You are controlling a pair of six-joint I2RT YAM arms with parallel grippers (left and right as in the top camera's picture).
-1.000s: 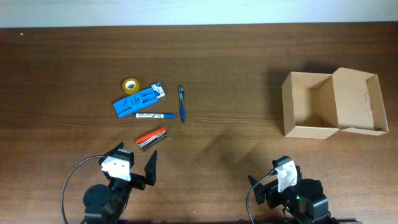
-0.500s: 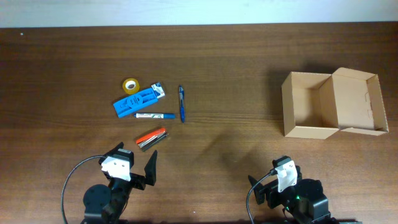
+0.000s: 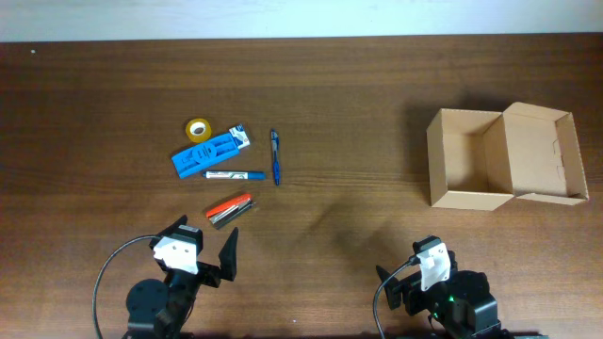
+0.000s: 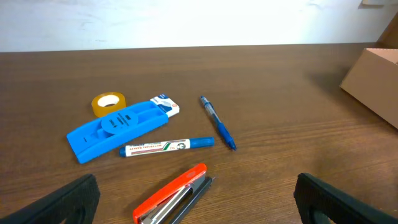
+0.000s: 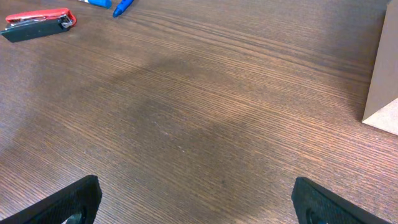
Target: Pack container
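Note:
My right gripper rises outward next, then lowers astride the container's upright side facing the stapler and blue pen, since the container stands well apart from them.
The tan cardboard container (image 3: 466, 158) stands open at the right of the table, its flap lid (image 3: 545, 151) folded out to the right; its corner shows in the left wrist view (image 4: 373, 78) and the right wrist view (image 5: 385, 68). At the left lie a yellow tape roll (image 3: 198, 129), a blue holder (image 3: 205, 155), a white-and-blue marker (image 3: 234, 175), a blue pen (image 3: 275, 157) and a red stapler (image 3: 231, 209). My left gripper (image 3: 200, 262) is open and empty, just in front of the stapler (image 4: 173, 196). My right gripper (image 3: 435, 273) is open and empty over bare table.
A small white-and-blue box (image 3: 239, 137) lies beside the blue holder. The table's far edge meets a white wall (image 3: 301, 17). Both arm bases sit at the near edge.

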